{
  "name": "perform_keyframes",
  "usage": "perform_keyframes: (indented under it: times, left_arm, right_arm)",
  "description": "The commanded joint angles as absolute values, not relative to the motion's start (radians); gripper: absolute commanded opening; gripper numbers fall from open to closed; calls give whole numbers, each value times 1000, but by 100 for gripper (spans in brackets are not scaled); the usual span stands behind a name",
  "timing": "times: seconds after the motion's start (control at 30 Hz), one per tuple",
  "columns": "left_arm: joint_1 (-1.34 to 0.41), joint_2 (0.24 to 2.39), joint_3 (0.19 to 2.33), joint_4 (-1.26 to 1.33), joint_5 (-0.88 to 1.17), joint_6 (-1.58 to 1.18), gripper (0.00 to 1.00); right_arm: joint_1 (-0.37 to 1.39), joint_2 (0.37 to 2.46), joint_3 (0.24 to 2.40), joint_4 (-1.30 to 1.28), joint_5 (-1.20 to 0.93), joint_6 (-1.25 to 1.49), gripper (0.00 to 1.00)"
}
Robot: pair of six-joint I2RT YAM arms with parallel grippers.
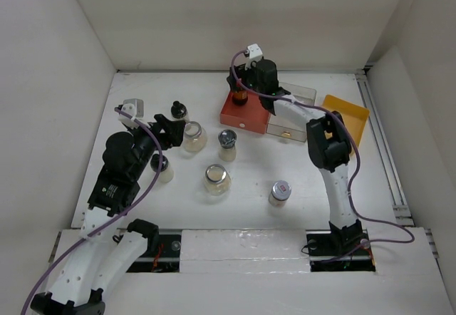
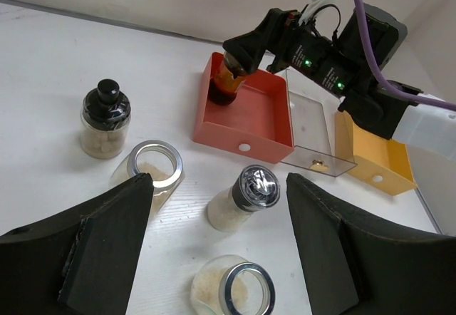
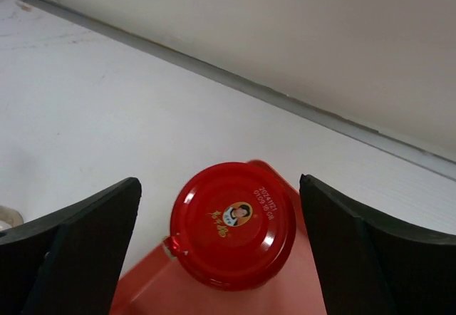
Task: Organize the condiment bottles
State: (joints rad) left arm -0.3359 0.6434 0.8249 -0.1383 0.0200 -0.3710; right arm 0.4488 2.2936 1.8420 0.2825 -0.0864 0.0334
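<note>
My right gripper rises off the red cap next, moves back and lowers around the pale bottle by its black cap. That bottle stands outside the tray, back from my right gripper.
A dark jar with a red cap (image 3: 231,233) stands in the far left corner of the red tray (image 1: 246,117). My right gripper (image 3: 219,181) is open, with a finger on each side of the cap and a gap on both sides; it shows in the top view (image 1: 241,87). My left gripper (image 2: 219,187) is open and empty above the table, also in the top view (image 1: 174,131). Below it are a pale bottle with a black cap (image 2: 246,197) and two clear jars with silver lids (image 2: 153,169) (image 2: 231,293). A black-capped bottle (image 2: 105,119) stands further left.
A clear tray (image 1: 296,108) and a yellow tray (image 1: 349,115) lie to the right of the red one. Another black-capped bottle (image 1: 161,167) stands by the left arm and a small silver-lidded jar (image 1: 280,192) stands in front of the right arm. White walls enclose the table.
</note>
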Motion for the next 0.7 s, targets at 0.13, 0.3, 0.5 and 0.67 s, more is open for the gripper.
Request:
perform_keyframes:
  times: [0.13, 0.3, 0.5, 0.67]
  left_arm:
    - [-331, 640, 824, -86, 38, -359, 73]
    - [-331, 640, 824, -86, 20, -359, 73]
    - [-331, 630, 824, -95, -1, -370, 80]
    - [-331, 621, 824, -95, 9, -370, 85]
  right_arm:
    - [462, 2094, 1748, 388, -69, 29, 100]
    - [491, 1823, 1527, 347, -58, 50, 100]
    - [664, 1590, 1237, 177, -74, 74, 100]
    - [761, 1531, 1154, -64, -64, 61, 100]
